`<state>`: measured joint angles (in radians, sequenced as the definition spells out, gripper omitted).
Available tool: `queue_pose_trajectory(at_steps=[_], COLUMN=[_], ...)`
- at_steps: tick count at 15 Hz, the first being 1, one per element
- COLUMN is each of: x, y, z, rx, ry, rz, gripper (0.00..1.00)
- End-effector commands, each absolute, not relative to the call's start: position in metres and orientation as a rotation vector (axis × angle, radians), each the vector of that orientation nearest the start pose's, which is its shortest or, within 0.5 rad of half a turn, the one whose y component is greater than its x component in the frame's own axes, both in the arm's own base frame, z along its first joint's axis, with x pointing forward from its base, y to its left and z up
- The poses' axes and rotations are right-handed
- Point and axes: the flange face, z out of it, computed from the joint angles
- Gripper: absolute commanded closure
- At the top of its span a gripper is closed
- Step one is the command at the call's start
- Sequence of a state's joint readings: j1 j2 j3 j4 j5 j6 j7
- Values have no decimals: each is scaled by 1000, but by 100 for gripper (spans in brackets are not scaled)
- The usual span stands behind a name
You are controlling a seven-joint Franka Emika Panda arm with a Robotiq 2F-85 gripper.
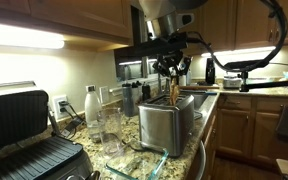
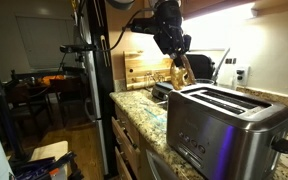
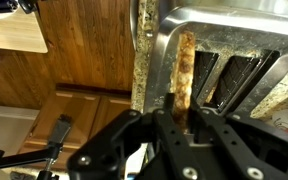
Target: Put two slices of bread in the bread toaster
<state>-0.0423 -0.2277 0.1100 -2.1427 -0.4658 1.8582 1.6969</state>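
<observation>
The gripper moves from the toaster's rim over the nearest dark slot and goes down there next, since the tan slice (image 2: 180,72) still hangs beside that opening.
The gripper (image 1: 171,70) hangs over the bread toaster (image 1: 165,124), shut on one slice of bread (image 1: 174,93) that points down at a slant. The slice's lower end is at the toaster's top, at its far end. In an exterior view the tan slice (image 2: 180,72) hangs below the gripper (image 2: 174,48), just behind the shiny steel toaster (image 2: 224,128). The wrist view shows the slice (image 3: 186,60) edge-on between the closed fingers of the gripper (image 3: 174,103), over the toaster's (image 3: 239,22) top beside two dark slots. I cannot tell whether its tip is inside a slot. No other slice is in view.
A large black ribbed contact grill (image 1: 24,145) stands at the near end of the granite counter (image 1: 124,140). Bottles and glasses (image 1: 96,112) and a clear glass dish (image 1: 139,163) sit beside the toaster. A wooden cutting board (image 2: 142,66) leans at the back wall, and a dark fridge (image 2: 94,80) borders the counter.
</observation>
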Motion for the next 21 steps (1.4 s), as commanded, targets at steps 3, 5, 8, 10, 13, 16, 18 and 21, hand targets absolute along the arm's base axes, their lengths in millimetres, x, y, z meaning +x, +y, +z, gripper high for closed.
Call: queue_pose_trajectory(at_steps=[3,5,8,10,13,16,18,21], x=[488,490,495,500,507,513,514,516], y=[-19,-25,-33,-38,-48,-56,-60,-64], z=[504,501,495,494,487,479,475,472], rx=[-2469,-2452,-2432,-2407,-2380,-2368,-2361,-2355], ry=[2403,2419,2422,2409,2397,2395,2398,2410], rz=[-614,-611,-600,-599,-602,-595,-587,-577], gripper=[92,92,92,92,92,92,92,60])
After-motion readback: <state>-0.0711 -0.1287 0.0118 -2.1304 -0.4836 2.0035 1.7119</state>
